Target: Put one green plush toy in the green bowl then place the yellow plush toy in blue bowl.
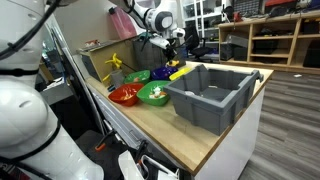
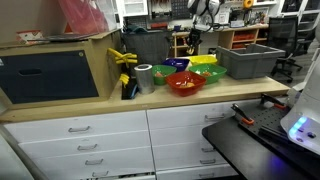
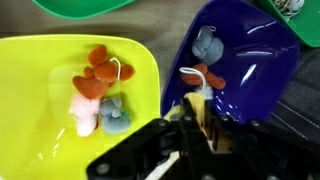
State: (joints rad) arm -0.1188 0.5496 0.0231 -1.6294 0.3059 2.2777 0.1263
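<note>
My gripper carries the yellow plush toy [image 3: 192, 108] past the blue bowl's near rim next and releases it over the blue bowl's open bottom. The toy still hangs beside that rim.
In the wrist view my gripper [image 3: 195, 118] is shut on the yellow plush toy [image 3: 192, 108], a pale yellow lump pinched between the fingers. It hangs over the near rim of the blue bowl [image 3: 250, 70], which holds a grey toy [image 3: 207, 45] and an orange toy [image 3: 207, 78]. A green bowl [image 3: 80, 5] shows at the top edge. I cannot make out the green plush toy in any view. In both exterior views the gripper [image 1: 172, 46] [image 2: 195, 38] hovers above the cluster of bowls, over the blue bowl [image 2: 178, 65].
Beside the blue bowl, a yellow bowl [image 3: 40, 90] holds orange, pink and grey-blue toys. A red bowl [image 1: 125, 96] and green bowls [image 1: 155, 95] sit near the counter's front. A grey bin [image 1: 210, 95] stands next to them. A yellow rigid piece [image 2: 125, 58] stands by the wall.
</note>
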